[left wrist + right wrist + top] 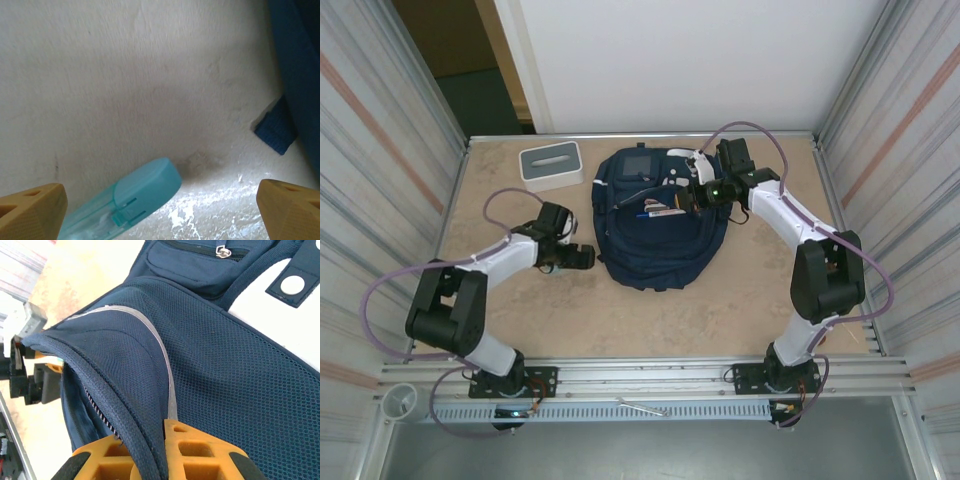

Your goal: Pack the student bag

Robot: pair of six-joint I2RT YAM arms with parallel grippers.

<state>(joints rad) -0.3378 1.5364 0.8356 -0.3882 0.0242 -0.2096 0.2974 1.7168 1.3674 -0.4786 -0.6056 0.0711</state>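
Note:
I should next lower my left gripper and move it back over the light-blue tape dispenser [553, 268] [127, 200], because the dispenser is still on the tabletop between the gripper's wide-open fingers.
The student bag [655, 235], navy blue, lies flat in the middle of the table with its upper compartment gaping. My right gripper [692, 197] is shut on the zippered edge of that opening; in the right wrist view its yellow fingers [200, 447] pinch the navy fabric rim [115, 390] and hold it lifted. My left gripper [582, 258] sits low beside the bag's left side, jaws open wide. In the left wrist view a teal plastic dispenser [135, 197] lies on the table between the spread fingertips [30, 210], touched by neither. A bag strap end [276, 127] rests nearby.
A grey-and-white rectangular box [550, 164] stands at the back left of the table. Pens and small items [655, 208] show inside the bag's opening. Striped curtains [380, 150] close in both sides, and a rail [650, 375] runs along the near edge.

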